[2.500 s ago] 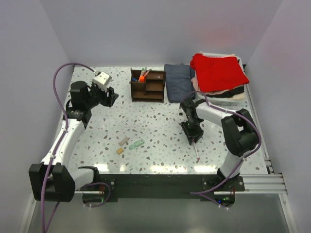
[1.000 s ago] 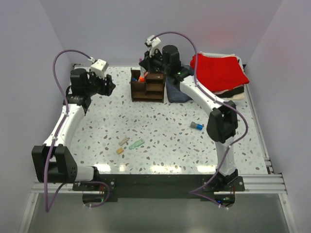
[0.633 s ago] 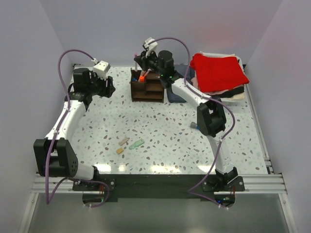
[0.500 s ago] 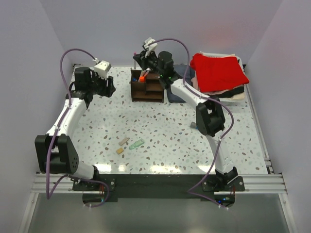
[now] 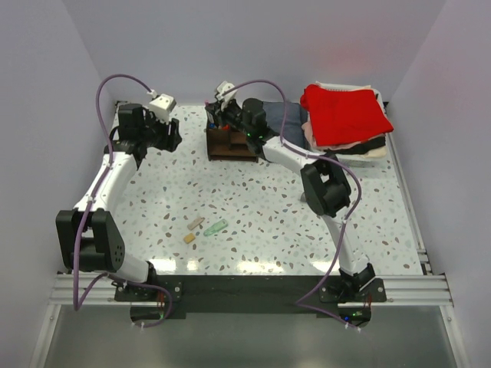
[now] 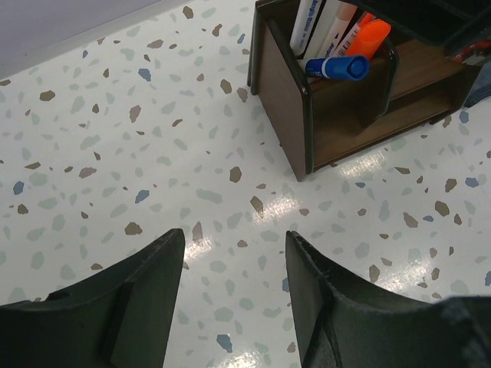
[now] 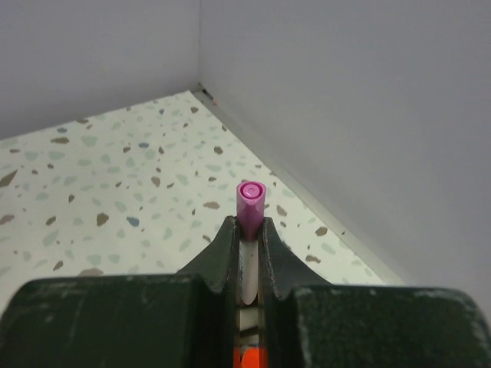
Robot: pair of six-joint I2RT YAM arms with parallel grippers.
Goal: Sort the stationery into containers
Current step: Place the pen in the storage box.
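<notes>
Other pens already sit in the organizer's end section, so my right gripper needs to tilt further down first to get the pink-capped pen in beside the orange-banded marker.
The dark brown wooden organizer stands at the back middle, partly hidden by my right arm. In the left wrist view the organizer holds a blue-capped pen, an orange-banded marker and white pens. My right gripper hovers over its left compartment, shut on a pink-capped pen held upright between the fingers. My left gripper is open and empty above bare table, left of the organizer, as the top view shows. Two tan blocks and a pale green piece lie front centre.
A pile of folded clothes with a red cloth on top sits at the back right. A folded dark cloth lies next to the organizer. Walls close in the back and both sides.
My right arm has risen from the table at the right with the pink pen and swung left over the organizer. My left arm has shifted slightly toward the back.
</notes>
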